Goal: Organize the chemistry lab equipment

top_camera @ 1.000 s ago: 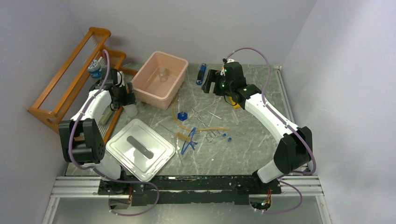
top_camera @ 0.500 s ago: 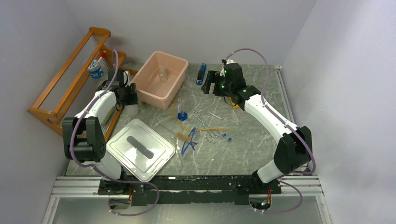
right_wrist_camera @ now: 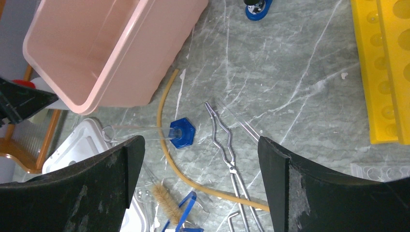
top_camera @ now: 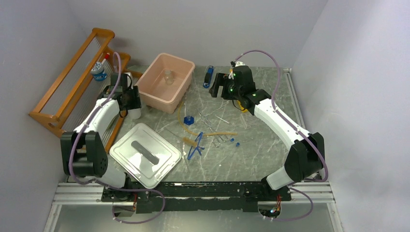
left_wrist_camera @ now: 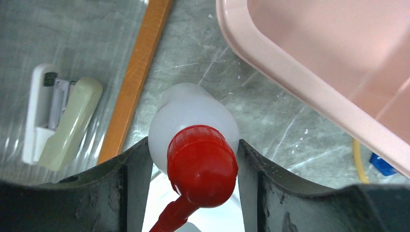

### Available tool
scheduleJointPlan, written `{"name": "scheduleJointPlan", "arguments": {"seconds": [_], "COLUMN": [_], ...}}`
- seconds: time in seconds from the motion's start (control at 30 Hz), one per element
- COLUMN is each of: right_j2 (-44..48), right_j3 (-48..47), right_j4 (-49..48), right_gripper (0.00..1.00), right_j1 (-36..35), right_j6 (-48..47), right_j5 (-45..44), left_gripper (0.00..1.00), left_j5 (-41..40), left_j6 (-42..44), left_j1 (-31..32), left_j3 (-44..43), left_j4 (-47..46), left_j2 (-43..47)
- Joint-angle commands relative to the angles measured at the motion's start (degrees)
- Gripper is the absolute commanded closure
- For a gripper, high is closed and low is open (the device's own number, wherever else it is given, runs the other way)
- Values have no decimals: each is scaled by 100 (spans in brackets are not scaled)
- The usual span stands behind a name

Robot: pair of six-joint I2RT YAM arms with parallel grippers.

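My left gripper should next lift over the pink tub's rim, because the tub's side is in the way. Then it should lower the squeeze bottle [top_camera: 136, 114] beside the small jar [top_camera: 168, 76] and let go of it.
The white squeeze bottle [left_wrist_camera: 193, 113] with its red cap [left_wrist_camera: 202, 164] stands by the pink tub's near-left corner. My left gripper [left_wrist_camera: 191, 145] is shut on its white body, both fingers touching its sides. From above, the left gripper [top_camera: 129, 102] covers most of the squeeze bottle [top_camera: 136, 114]. My right gripper [top_camera: 220, 88] hovers open and empty over the back of the table. Beneath the right gripper [right_wrist_camera: 200, 145] lie a tan hose [right_wrist_camera: 167, 140], a clear measuring cylinder with a blue foot [right_wrist_camera: 181, 133], metal tongs [right_wrist_camera: 227, 150], a brush [right_wrist_camera: 164, 198] and blue tongs [right_wrist_camera: 186, 208]. A small jar [top_camera: 168, 76] sits in the tub.
The pink tub [top_camera: 152, 93] stands at the back, its grey-white lid [top_camera: 145, 154] near the front left. A wooden rack [top_camera: 67, 77] lines the left side. A yellow holed rack [right_wrist_camera: 387, 72] lies under the right arm. A white and beige clip [left_wrist_camera: 58, 116] lies left of the bottle.
My left gripper has slid forward around the squeeze bottle and its jaws have narrowed onto it. The right arm has stayed still.
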State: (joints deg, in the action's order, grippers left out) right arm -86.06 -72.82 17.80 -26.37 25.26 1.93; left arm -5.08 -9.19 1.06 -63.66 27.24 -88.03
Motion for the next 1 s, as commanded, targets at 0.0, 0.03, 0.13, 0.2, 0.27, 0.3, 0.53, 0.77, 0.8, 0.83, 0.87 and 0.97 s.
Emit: {"name": "scheduleJointPlan", "arguments": {"seconds": [0.0, 0.03, 0.13, 0.2, 0.27, 0.3, 0.53, 0.77, 0.8, 0.83, 0.87, 0.97], "right_j2": [117, 112, 107, 94, 89, 85, 185, 393, 403, 420, 437, 467], "right_j3": [22, 29, 75, 54, 27, 23, 33, 247, 258, 271, 289, 359], "right_j4": [-51, -45, -66, -36, -15, -14, -19, -143, -131, -123, -128, -144], "right_gripper": [10, 10, 10, 11, 11, 11, 11, 11, 11, 11, 11, 11], "right_j1": [-19, -20, -25, -38, -42, -43, -42, -43, -40, -42, -43, -38], "right_j6": [16, 34, 101, 142, 141, 150, 129, 132, 137, 132, 141, 122], "right_j5": [-39, -14, 59, 43, -28, -64, -178, -178, -180, -180, -182, -370], "left_gripper": [49, 50, 50, 50, 49, 49, 49, 50, 51, 51, 52, 51], "left_j5": [-323, -382, -576, -609, -484, -320, 1057, 1464, 1297, 1106, 850, 600], "left_j6": [-436, -499, -587, -656, -767, -840, -1192, -1168, -1158, -1151, -1148, -1044], "left_j1": [34, 39, 34, 35, 32, 34, 39, 558, 682, 807, 909, 1130], "left_j3": [-56, -76, -221, -393, -700, -866, -1765, -1993, -2077, -2182, -2254, -2423], "left_j4": [334, 441, 770, 940, 1059, 1071, 704, -63, -65, -38, -1, 25], "left_j2": [796, 992, 1510, 1846, 2131, 2246, 2281, 1363, 1166, 970, 772, 184]}}
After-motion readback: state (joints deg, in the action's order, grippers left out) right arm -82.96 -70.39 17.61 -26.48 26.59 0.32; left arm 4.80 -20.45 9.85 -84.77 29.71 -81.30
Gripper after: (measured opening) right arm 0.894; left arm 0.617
